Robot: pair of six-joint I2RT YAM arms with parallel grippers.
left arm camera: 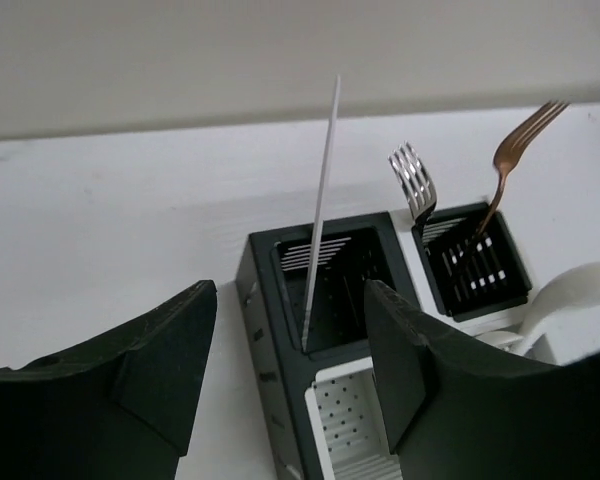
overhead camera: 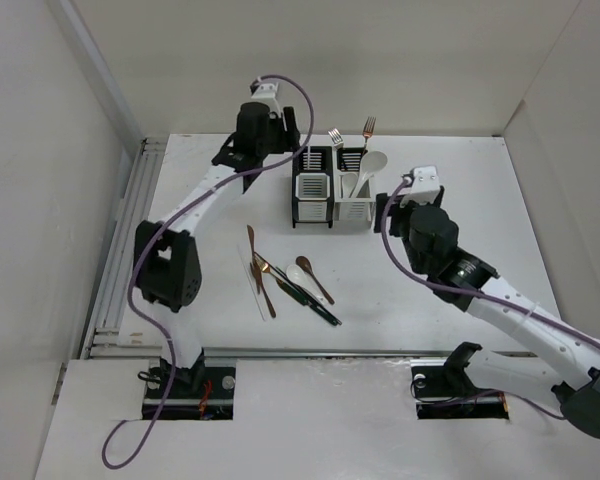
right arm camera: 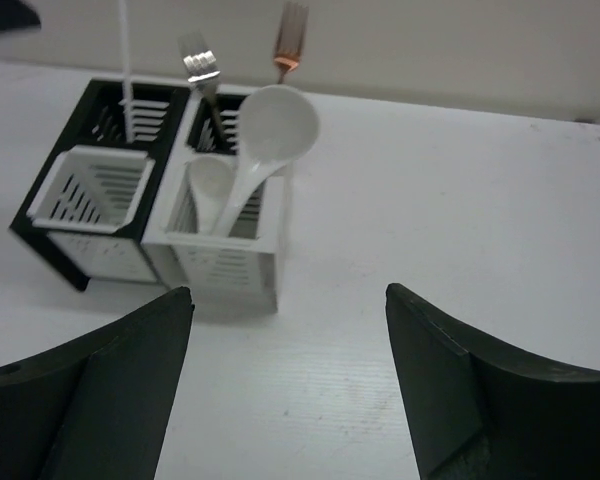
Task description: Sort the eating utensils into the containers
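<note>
The brown spoon lies slanted, so the robot's right gripper next needs to move back and left in the top view, turn and go down onto the brown spoon's neck (overhead camera: 310, 272).
The two joined containers (overhead camera: 312, 186) stand at the back middle of the table. A thin white chopstick (left arm camera: 320, 220) leans upright in the black back-left compartment (left arm camera: 380, 232). My left gripper (left arm camera: 290, 340) hovers over it, open, with neither finger touching it. A silver fork (left arm camera: 412, 180) and a copper fork (left arm camera: 510, 160) stand in the neighbouring back slot. Two white soup spoons (right arm camera: 275, 125) stand in the white container (right arm camera: 230, 240). My right gripper (right arm camera: 288, 292) is open and empty, high over the table just right of that container. More eating utensils (overhead camera: 285, 282) lie loose in front.
The loose pile holds a brown spoon, a brown fork (overhead camera: 315, 280), a white spoon (overhead camera: 296, 272), black chopsticks (overhead camera: 318, 306) and a gold fork (overhead camera: 263, 280). White walls close in the table at the back and on both sides. A metal rail (overhead camera: 120, 250) runs along the left edge.
</note>
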